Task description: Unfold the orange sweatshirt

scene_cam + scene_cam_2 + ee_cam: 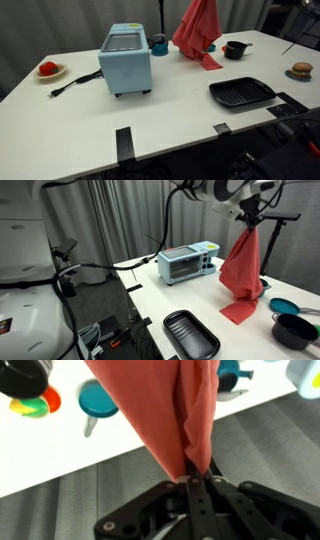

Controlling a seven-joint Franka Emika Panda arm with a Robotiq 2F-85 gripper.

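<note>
The sweatshirt still hangs high, so my gripper should next move down and back toward the lower end of the sweatshirt (197,35) on the tabletop and release its top.
The orange sweatshirt (197,35) hangs bunched from my gripper, high above the white table (180,115). Its lower end touches the table top in both exterior views. In an exterior view the gripper (247,218) pinches the top of the sweatshirt (242,275), which drapes straight down. In the wrist view the gripper (195,480) has both fingers shut on a fold of the sweatshirt (160,410). In the other exterior view the gripper is above the frame's top edge.
A blue toaster oven (127,60) stands mid-table with its cord (75,83). A black grill pan (241,93), a black pot (236,48) and a teal pan (283,306) lie near the sweatshirt. A plate with red food (49,70) is at one corner.
</note>
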